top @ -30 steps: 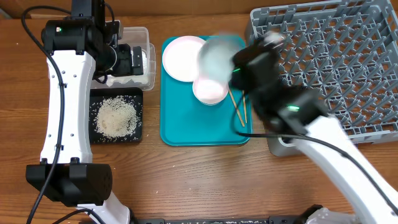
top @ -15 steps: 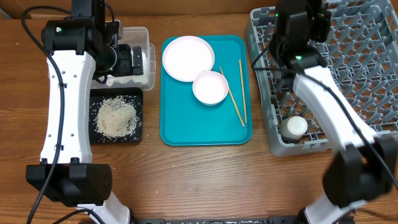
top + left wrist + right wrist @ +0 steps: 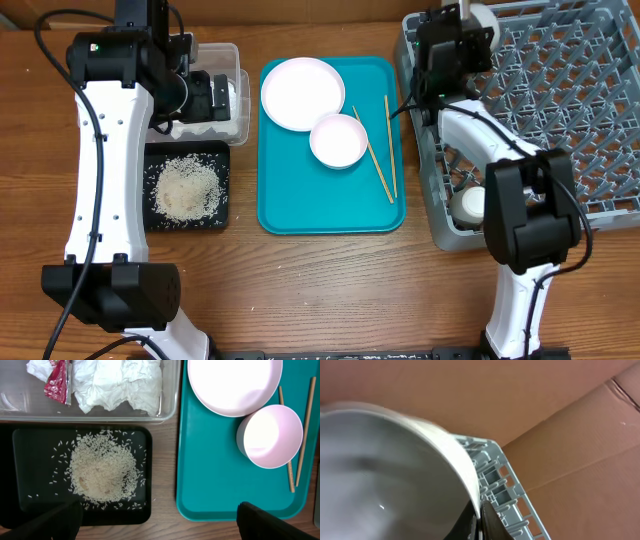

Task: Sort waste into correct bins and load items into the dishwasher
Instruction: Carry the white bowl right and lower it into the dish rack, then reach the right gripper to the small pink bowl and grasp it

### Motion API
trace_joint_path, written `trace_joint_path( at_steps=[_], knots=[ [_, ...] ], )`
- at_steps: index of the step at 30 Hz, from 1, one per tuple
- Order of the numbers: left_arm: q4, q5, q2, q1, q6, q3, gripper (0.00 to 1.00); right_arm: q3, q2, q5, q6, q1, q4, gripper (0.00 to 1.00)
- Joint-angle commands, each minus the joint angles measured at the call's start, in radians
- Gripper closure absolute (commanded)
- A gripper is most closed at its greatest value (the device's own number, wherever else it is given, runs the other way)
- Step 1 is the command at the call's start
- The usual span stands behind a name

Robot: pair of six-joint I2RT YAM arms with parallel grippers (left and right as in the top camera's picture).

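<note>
The white bowl still hangs above the rack (image 3: 560, 110). Next, my right gripper should go down toward the rack's far corner (image 3: 411, 34) by the teal tray and let go of the bowl's rim.
My right gripper (image 3: 458, 30) is shut on the rim of a white bowl (image 3: 385, 470), held on edge over the far left corner of the grey dish rack (image 3: 560, 110); the jaws (image 3: 481, 512) pinch the rim. A small white cup (image 3: 469, 205) lies in the rack's near left corner. A white plate (image 3: 302, 93), a second white bowl (image 3: 338, 140) and two chopsticks (image 3: 373, 158) lie on the teal tray (image 3: 300, 200). My left gripper (image 3: 160, 527) is open and empty, hovering above the clear tub (image 3: 226, 60) of napkins (image 3: 120, 382) and red wrapper (image 3: 57, 382). Rice (image 3: 102, 470) lies in the black tray (image 3: 160, 220).
Brown cardboard (image 3: 560, 420) stands behind the rack's far edge. The clear tub and the black tray sit one behind the other left of the teal tray. Bare wooden table (image 3: 330, 290) runs along the front.
My right arm swung from above the teal tray to the rack's far left corner, carrying the white bowl. The left arm has not moved.
</note>
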Motion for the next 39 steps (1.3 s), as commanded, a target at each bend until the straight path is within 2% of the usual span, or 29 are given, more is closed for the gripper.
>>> trace_joint_path(
  at_steps=[1,5,14,20,23,27,31,37,39],
  knots=[
    [0.004,-0.006,-0.019,-0.002,0.001,0.015,0.00,0.002,0.012,0.011,-0.028,0.018,0.003,0.96],
    [0.004,-0.007,-0.019,-0.002,0.001,0.015,0.00,0.002,0.012,0.012,-0.028,0.036,0.005,0.96],
    [0.004,-0.006,-0.019,-0.002,0.001,0.015,0.00,0.002,0.012,0.034,-0.024,0.057,-0.110,0.95],
    [0.004,-0.006,-0.019,-0.002,0.001,0.015,0.00,0.002,0.012,0.061,-0.017,0.096,-0.101,0.82],
    [0.004,-0.006,-0.019,-0.002,0.001,0.015,0.00,0.002,0.012,0.064,-0.017,0.137,-0.102,0.63],
    [0.004,-0.006,-0.019,-0.002,0.001,0.015,0.00,0.002,0.012,0.065,-0.013,0.190,-0.098,0.51],
    [0.004,-0.006,-0.019,-0.002,0.001,0.015,0.00,0.002,0.012,0.101,0.038,0.208,-0.092,0.40],
    [0.004,-0.006,-0.019,-0.002,0.001,0.015,0.00,0.003,-0.005,0.119,0.040,0.235,-0.023,0.21],
    [0.004,-0.006,-0.019,-0.002,0.001,0.015,0.00,0.003,-0.026,0.112,0.061,0.255,0.009,0.19]
  ],
)
